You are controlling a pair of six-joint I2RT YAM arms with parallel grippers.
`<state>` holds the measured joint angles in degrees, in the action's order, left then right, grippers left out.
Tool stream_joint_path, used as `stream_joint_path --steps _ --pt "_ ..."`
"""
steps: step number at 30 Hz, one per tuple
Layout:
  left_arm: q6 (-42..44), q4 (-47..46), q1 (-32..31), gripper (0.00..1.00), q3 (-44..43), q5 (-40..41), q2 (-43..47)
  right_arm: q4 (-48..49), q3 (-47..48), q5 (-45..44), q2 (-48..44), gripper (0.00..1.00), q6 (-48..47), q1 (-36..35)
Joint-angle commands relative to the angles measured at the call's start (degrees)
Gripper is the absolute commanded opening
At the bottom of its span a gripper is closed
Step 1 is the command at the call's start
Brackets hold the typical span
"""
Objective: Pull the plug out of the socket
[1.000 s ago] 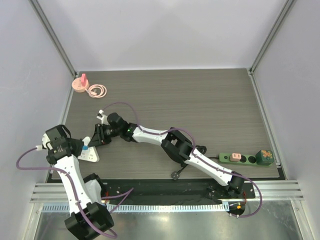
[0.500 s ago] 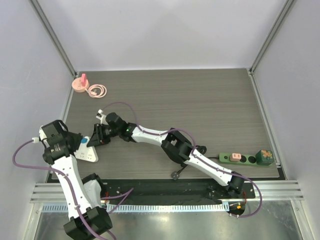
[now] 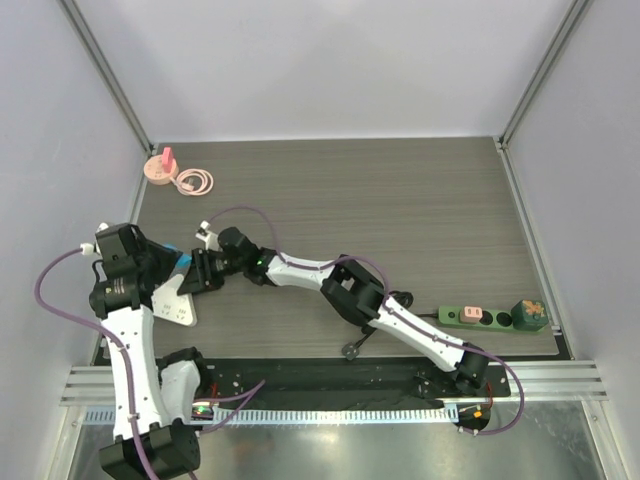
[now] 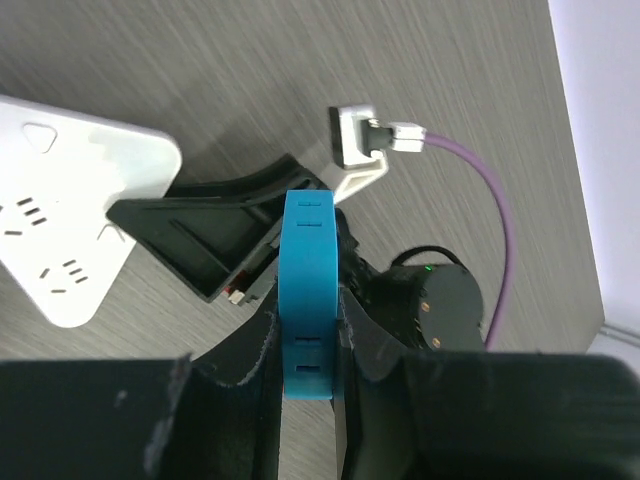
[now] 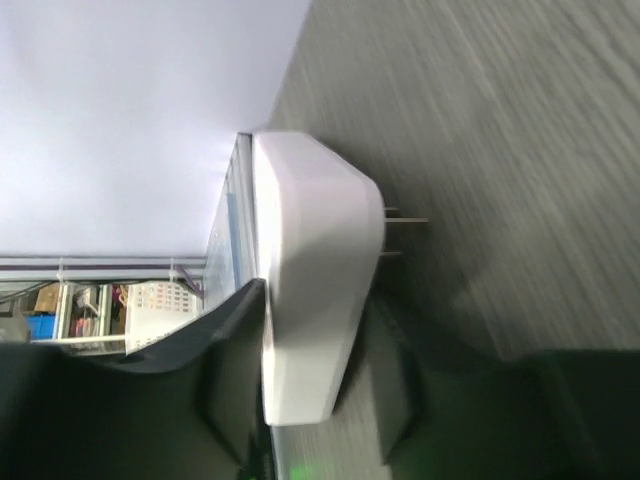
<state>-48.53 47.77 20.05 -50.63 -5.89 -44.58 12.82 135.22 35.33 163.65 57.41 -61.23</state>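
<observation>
I will next move my left gripper to the right in the top view and down to let go of the plug, because the open tabletop is below it on that side.
My left gripper [image 3: 166,264] is shut on a flat blue plug [image 3: 181,261] and holds it clear of a white triangular socket block [image 3: 172,302]. In the left wrist view the blue plug [image 4: 308,270] stands between my left gripper's [image 4: 306,340] jaws, with the white block [image 4: 70,225] to the left. My right gripper [image 3: 193,273] is shut on a corner of that block. In the right wrist view the block [image 5: 315,270], with three metal prongs, sits between my right gripper's [image 5: 310,345] jaws. The dark green power strip [image 3: 495,318] lies far right with a pink plug [image 3: 470,315] in it.
A green box-shaped object [image 3: 528,314] sits at the strip's right end. A black cord end [image 3: 350,349] lies by the table's front edge. A pink object [image 3: 159,168] and a coiled pink cable [image 3: 195,181] lie at the back left. Walls enclose three sides.
My left gripper has moved up and away from me with the blue plug, which has come off the white block. My right gripper has stayed on the block.
</observation>
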Motion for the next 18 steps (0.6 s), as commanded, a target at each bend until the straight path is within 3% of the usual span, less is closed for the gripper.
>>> stream_joint_path --steps 1,4,5,8,13,18 --pt "1.77 -4.26 -2.82 0.0 -3.42 -1.14 -0.51 -1.57 -3.02 2.11 -3.07 0.54 -3.35 0.85" --pt "2.3 -4.97 -6.51 0.0 -4.47 -1.67 -1.74 -1.22 -6.79 1.67 -5.27 0.69 -6.07 1.55" --pt "2.56 -5.05 -8.17 0.0 -5.08 -1.58 -2.09 -0.43 -8.03 1.67 -6.75 0.79 -6.6 1.99" --pt "2.3 -6.1 -10.81 0.0 -6.06 -1.49 -2.53 4.57 -13.82 2.37 -9.92 0.91 -6.79 2.87" --pt "0.9 -7.6 -14.5 0.0 -6.85 -1.67 -3.58 14.76 -25.58 2.38 -15.11 0.95 -4.32 6.11" --pt "-0.33 -9.18 -18.99 0.0 -6.85 -1.05 -5.08 14.78 -37.2 -2.44 -25.1 0.96 -8.27 10.25"
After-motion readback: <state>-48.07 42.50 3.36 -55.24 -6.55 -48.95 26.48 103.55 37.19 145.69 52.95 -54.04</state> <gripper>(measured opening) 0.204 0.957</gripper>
